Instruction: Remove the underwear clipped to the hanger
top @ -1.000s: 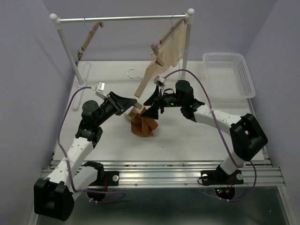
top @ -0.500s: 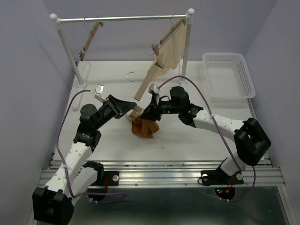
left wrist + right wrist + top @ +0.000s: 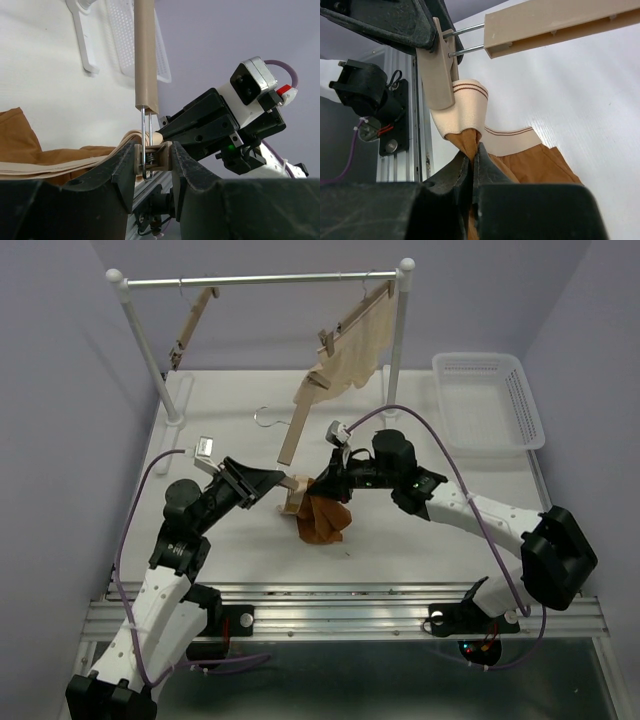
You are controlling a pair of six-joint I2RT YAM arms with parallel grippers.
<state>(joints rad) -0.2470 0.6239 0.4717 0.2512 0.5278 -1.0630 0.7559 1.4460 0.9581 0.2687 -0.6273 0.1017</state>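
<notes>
The white plastic basket [image 3: 488, 404] is open and empty. My right gripper will next pull the underwear away from the clip and carry it outward over the basket.
The hanger [image 3: 296, 422] is a light-wood bar leaning over the table, its wire hook [image 3: 262, 416] to the left. My left gripper [image 3: 284, 483] is shut on the wooden clip [image 3: 153, 156] at the bar's lower end, one finger on each side. The bar [image 3: 146, 55] rises straight above that clip. The rust-brown underwear [image 3: 322, 521] hangs from the clip [image 3: 438, 75] by its pale waistband [image 3: 469, 107]. My right gripper [image 3: 322, 493] is shut on the brown fabric [image 3: 530, 167] just below the waistband, with its tips [image 3: 472, 159] pinching a fold.
A white rack with a metal rod [image 3: 260, 280] stands at the back. On it hang a bare wooden hanger [image 3: 192, 325] at the left and a pale cream garment [image 3: 355, 345] at the right. A white plastic basket [image 3: 488, 400] sits at the back right.
My right gripper has gone from open to shut on the underwear below the clip. The hanger's bar has swung left, and the left arm has drawn back a little with the clip.
</notes>
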